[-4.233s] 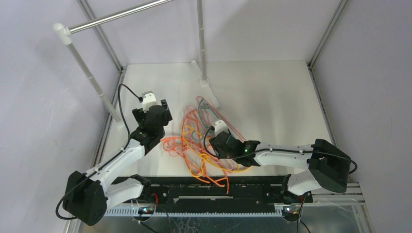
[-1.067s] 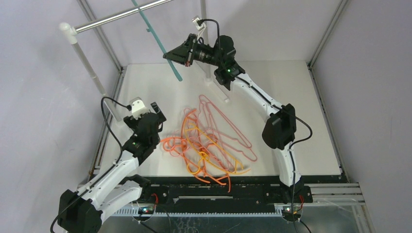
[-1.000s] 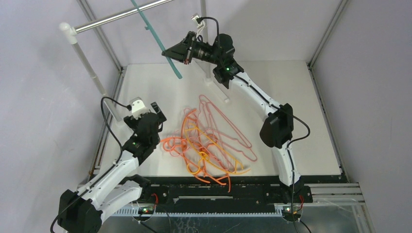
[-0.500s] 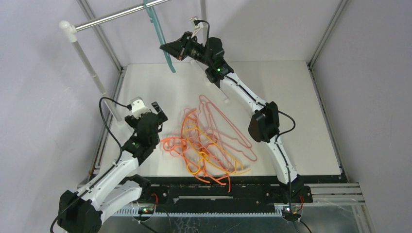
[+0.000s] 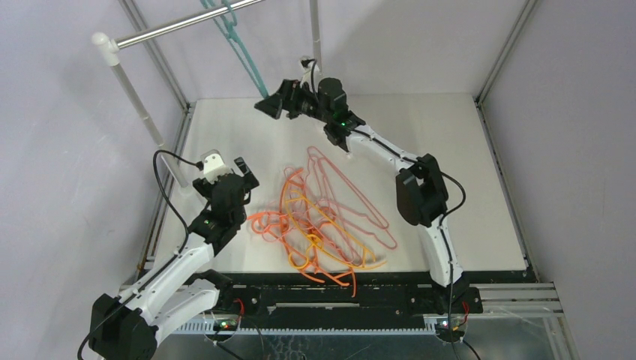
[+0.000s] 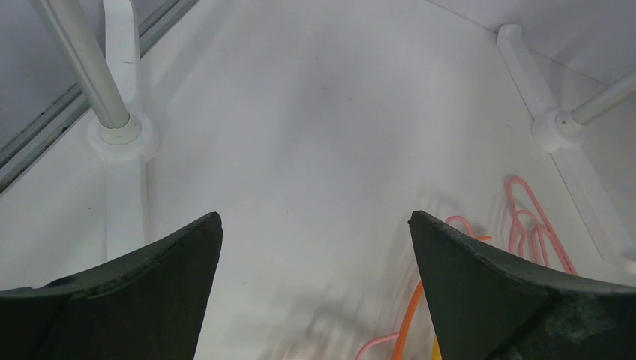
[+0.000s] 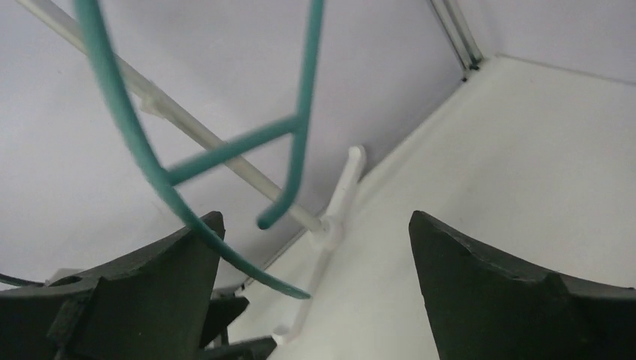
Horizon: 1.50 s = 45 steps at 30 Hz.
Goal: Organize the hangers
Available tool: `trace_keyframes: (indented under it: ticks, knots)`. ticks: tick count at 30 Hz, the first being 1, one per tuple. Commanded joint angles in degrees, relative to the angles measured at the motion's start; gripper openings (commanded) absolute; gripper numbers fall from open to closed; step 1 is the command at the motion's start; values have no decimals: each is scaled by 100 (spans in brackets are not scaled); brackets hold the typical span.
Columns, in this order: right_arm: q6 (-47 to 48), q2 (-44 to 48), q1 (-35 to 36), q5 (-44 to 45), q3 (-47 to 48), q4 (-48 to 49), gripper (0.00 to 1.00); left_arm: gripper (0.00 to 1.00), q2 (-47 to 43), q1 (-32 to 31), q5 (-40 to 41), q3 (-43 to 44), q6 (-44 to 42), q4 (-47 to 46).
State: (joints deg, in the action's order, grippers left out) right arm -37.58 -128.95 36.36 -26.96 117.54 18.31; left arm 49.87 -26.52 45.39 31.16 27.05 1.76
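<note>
My right gripper next needs to move back and down from the teal hanger (image 5: 241, 46) to the near arm of the yellow-orange hanger, as that arm lies atop the tangled pile.
A teal hanger (image 5: 241, 46) hangs by its hook from the silver rail (image 5: 172, 28). Just below its lower end my right gripper (image 5: 271, 103) stands open. In the right wrist view the teal hanger (image 7: 135, 135) curves past the left fingertip (image 7: 202, 232), and the right gripper (image 7: 315, 225) holds nothing. Orange hangers (image 5: 270, 225), pink hangers (image 5: 352, 202) and yellow-orange hangers (image 5: 322, 225) lie tangled mid-table. My left gripper (image 5: 244, 171) is open beside the pile's left edge. The left wrist view shows the left gripper (image 6: 315, 225) empty, with pink hooks (image 6: 525, 217) and an orange wire (image 6: 412, 315) to its right.
The rail rests on white posts, one at the left (image 5: 139, 112) and one at the back (image 5: 315, 45), with flat feet on the white table (image 5: 435, 142). Grey walls and aluminium frame bars (image 5: 499, 52) close in the sides and back.
My right gripper went from shut on the teal hanger to open, and the hanger now hangs from the rail. The right arm has risen higher. The left arm has not moved.
</note>
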Motion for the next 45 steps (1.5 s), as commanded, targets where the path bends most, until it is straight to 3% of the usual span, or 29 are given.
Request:
trace_keyframes:
  ticks: [1,8,11,17,22,27,35,45]
  knots:
    - [510,1367,-10,325,-975,343,100,100,-17,-31,118,-49,15,-185]
    - [1104,2872,-44,903,-3212,79,100,99,-31,-32,202,-54,-21,-176]
    - [1447,3415,41,1159,-3916,-553,100,99,5,-36,223,-49,-33,-172]
    - [2627,4081,1045,3128,-4556,-2705,96,99,123,-28,270,-22,-59,-176]
    - [2559,4522,1879,4387,-5524,-3343,83,99,183,-34,280,-13,-44,-176]
    - [2139,5057,2235,4377,-6456,-3577,68,99,207,-29,273,-5,-33,-176]
    - [1600,5523,3122,4801,-7164,-4159,66,99,316,-28,350,8,-50,-176]
    - [1012,5804,3970,4815,-7525,-4501,56,99,384,-35,418,15,-64,-176]
